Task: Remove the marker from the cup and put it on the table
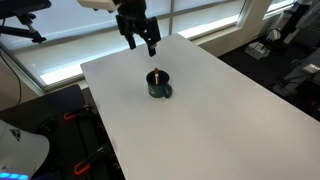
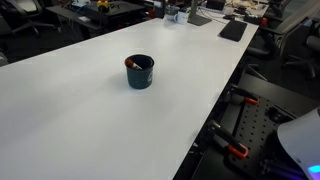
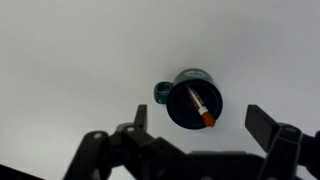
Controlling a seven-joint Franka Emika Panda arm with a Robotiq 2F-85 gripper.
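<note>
The robot will next bring its gripper down to the cup's rim and close it on the marker's orange-red end (image 1: 156, 71) (image 3: 208, 119), because that end is below, between the gripper's fingers.
The dark blue-black cup (image 1: 159, 86) stands upright on the white table (image 1: 230, 110) and shows in both exterior views (image 2: 140, 72). The marker (image 3: 200, 106) leans inside the cup, its orange-red end up at the rim (image 1: 157, 72); only its tip shows in an exterior view (image 2: 129, 64). In the wrist view the cup (image 3: 180, 108) lies straight below, handle to the left. My gripper (image 1: 140, 42) hangs open and empty well above the cup, toward the table's far edge. In the wrist view the gripper's (image 3: 205, 125) fingers frame the cup's lower side. The gripper is out of frame in one exterior view.
Windows run behind the table's far edge (image 1: 100, 40). Chairs and black equipment (image 1: 295, 60) stand beside the table. Desks with clutter (image 2: 200, 15) lie beyond it, and red-and-black clamps (image 2: 235, 150) sit at its side edge.
</note>
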